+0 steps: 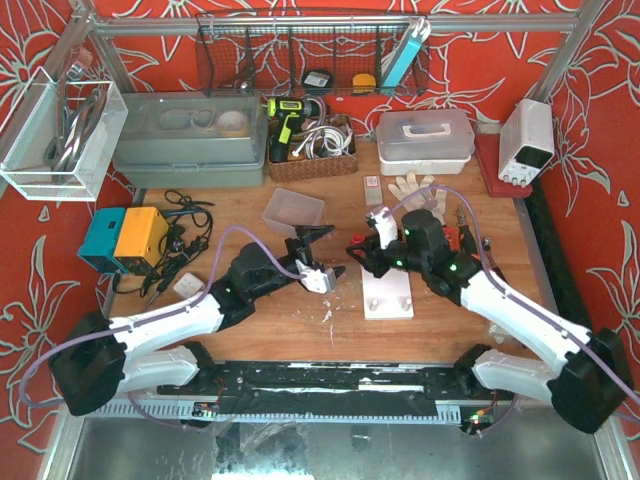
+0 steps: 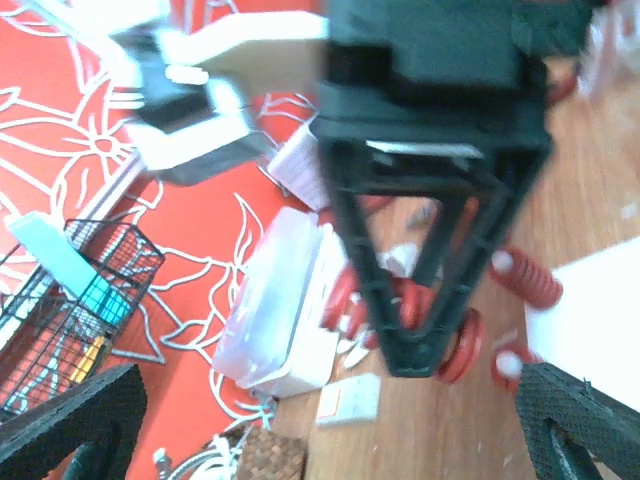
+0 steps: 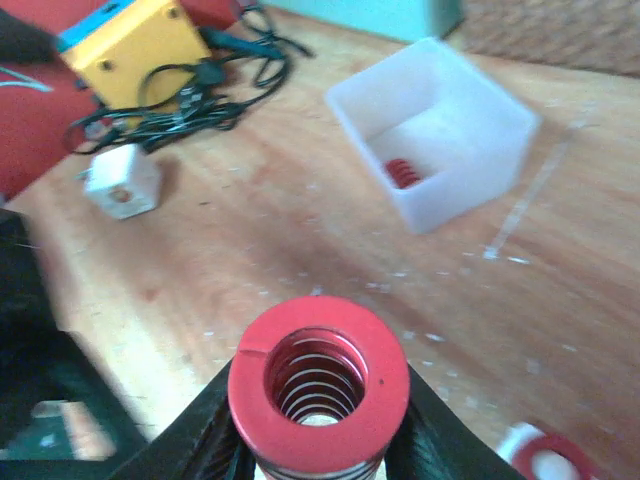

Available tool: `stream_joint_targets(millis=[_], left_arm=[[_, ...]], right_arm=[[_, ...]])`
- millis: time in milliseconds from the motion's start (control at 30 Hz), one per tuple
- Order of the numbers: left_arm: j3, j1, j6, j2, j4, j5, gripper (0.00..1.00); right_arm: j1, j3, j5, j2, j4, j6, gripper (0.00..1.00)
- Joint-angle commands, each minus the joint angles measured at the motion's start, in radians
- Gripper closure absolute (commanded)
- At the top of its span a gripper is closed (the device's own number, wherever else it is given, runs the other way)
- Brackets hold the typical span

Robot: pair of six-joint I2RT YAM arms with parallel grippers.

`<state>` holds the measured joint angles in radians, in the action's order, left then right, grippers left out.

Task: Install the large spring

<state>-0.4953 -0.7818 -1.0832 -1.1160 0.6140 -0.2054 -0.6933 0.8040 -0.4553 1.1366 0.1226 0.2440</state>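
I will next move my right gripper back and to the right in the top view, then down. I will release the spring there onto the base plate's near peg, because that peg is bare.
My right gripper is shut on the large red spring. The right wrist view looks straight down the spring's bore, with the black fingers on either side, above the wooden table. The spring hangs just left of the white base plate. In the left wrist view the right gripper's black fingers hold the red spring beside the plate, where red springs sit on white pegs. My left gripper is open and empty, its wide-apart fingertips at the bottom corners.
An open white bin holds a small red spring; it also shows in the top view. A yellow and teal box with cables lies at the left. A wicker basket, lidded containers, and gloves stand behind.
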Motion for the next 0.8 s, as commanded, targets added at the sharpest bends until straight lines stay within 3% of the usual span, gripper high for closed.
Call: stream_joint_targets(millis=[0, 100, 267, 500, 633, 767], left_arm=[[0.033, -0.008, 0.376, 0.071, 0.133, -0.032, 0.00], [0.072, -0.008, 0.647, 0.093, 0.205, 0.126, 0.00], [0.046, -0.007, 1.031, 0.077, 0.074, 0.457, 0.00], [-0.028, 0.007, 1.402, 0.003, -0.181, 0.587, 0.00], [-0.021, 0.014, 1.428, -0.043, -0.182, 0.568, 0.00], [0.031, 0.024, 1.418, -0.069, -0.113, 0.549, 0.00]], right_arm=[[0.003, -0.132, 0.286, -0.119, -0.170, -0.026, 1.00], [0.000, -0.208, 0.397, -0.216, -0.163, -0.039, 1.00], [-0.028, -0.311, 0.563, -0.395, -0.036, -0.007, 1.00], [-0.071, -0.319, 0.751, -0.640, 0.329, 0.127, 1.00], [-0.100, -0.295, 0.764, -0.666, 0.501, 0.265, 1.00], [-0.145, -0.274, 0.785, -0.637, 0.570, 0.347, 1.00]])
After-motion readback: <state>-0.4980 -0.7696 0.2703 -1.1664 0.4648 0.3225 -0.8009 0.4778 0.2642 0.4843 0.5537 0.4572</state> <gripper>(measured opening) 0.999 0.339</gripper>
